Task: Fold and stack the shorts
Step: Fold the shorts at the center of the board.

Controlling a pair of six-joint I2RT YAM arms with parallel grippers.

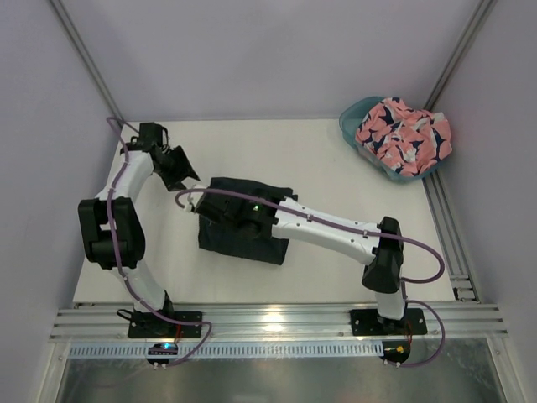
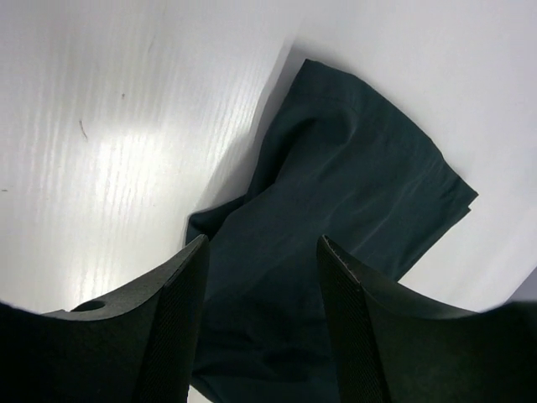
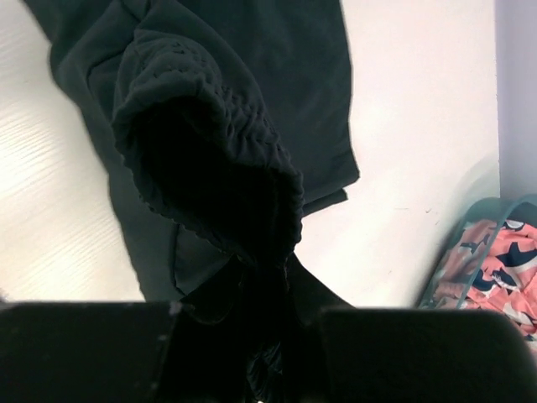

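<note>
The waistband stands bunched over the cloth. Next, my right gripper draws it outward to the far edge of the dark navy shorts and releases it.
The dark navy shorts lie on the table centre-left, partly folded. My right gripper is shut on their elastic waistband, which bunches up in front of the wrist camera; the fingertips are hidden in the cloth. My left gripper is open and empty, hovering at the shorts' far left corner; its two black fingers frame the dark cloth below. The salmon pink printed shorts sit crumpled in the teal tub at the back right, also in the right wrist view.
White walls with metal corner rails enclose the table. An aluminium rail runs along the near edge with both arm bases on it. Purple cables loop from both arms over the table.
</note>
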